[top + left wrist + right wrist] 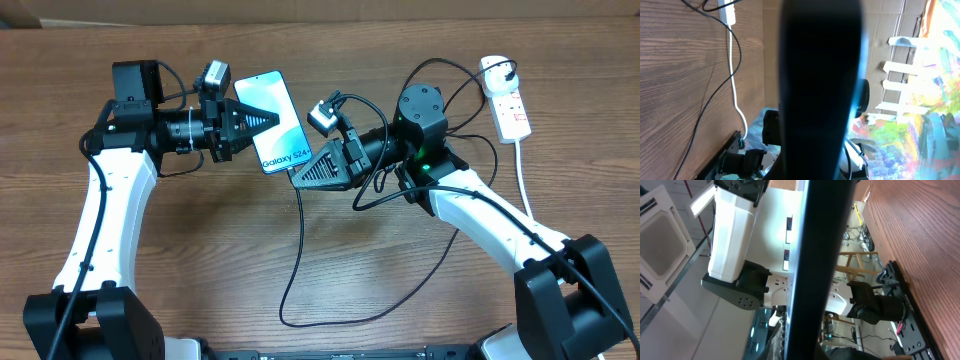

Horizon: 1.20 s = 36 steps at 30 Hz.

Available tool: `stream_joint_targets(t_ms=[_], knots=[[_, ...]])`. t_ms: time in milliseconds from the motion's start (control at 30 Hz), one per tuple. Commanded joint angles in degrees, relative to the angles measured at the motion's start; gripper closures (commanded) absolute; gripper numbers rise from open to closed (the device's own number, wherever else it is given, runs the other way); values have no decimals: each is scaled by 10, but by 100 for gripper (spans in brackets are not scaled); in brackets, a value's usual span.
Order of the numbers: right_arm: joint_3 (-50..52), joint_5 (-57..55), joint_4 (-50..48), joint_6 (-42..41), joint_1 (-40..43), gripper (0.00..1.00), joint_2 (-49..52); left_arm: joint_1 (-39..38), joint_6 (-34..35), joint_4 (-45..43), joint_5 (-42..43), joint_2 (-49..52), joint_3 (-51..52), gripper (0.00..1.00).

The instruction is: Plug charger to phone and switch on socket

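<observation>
My left gripper should next lower the raised phone to the tabletop between both arms and release it. That tabletop is below my left gripper and to its right in the overhead view.
The phone (270,115), its light screen reading "Galaxy S24+", is held above the table between both arms. My left gripper (268,118) is shut on its left long edge. In the left wrist view the phone (820,75) is a dark slab that hides the fingers. My right gripper (296,177) is shut at the phone's lower end, where the charger (300,240) cable comes up to meet it. The plug tip is hidden by the fingers. In the right wrist view the phone (820,255) rises edge-on. The socket (507,100) lies at the far right; its switch state is unreadable.
The black cable passes under the right arm and curls toward the front edge (330,318). The thick white cord (522,170) runs from the socket toward the front. The socket's end (726,12) and its cord show at the top of the left wrist view.
</observation>
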<state>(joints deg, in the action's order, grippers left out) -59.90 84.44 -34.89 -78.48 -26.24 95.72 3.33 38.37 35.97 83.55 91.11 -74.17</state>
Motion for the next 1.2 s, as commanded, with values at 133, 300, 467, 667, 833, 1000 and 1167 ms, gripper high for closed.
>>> stream_joint_targets(t_ms=[133,300,467,667,833,1000,1167], knots=[[-2,-64,-1,-5,17,95,-2,-19,-18,2,61,-4,1,96],[-2,-67,-2,-5,17,95,-2,-19,-21,2,61,-4,1,96],[-2,-71,-2,-5,17,94,-2,-19,-26,2,56,-4,1,96],[-2,-67,-1,-9,17,75,-2,-14,-26,0,-6,-4,1,96],[-2,-43,-1,-14,17,60,-2,8,-26,-3,-63,-4,1,96],[-2,-33,-1,-14,17,42,-2,38,-38,-2,-131,-4,1,96],[-2,-34,-1,-5,17,28,-2,47,-80,8,-174,-4,1,96]])
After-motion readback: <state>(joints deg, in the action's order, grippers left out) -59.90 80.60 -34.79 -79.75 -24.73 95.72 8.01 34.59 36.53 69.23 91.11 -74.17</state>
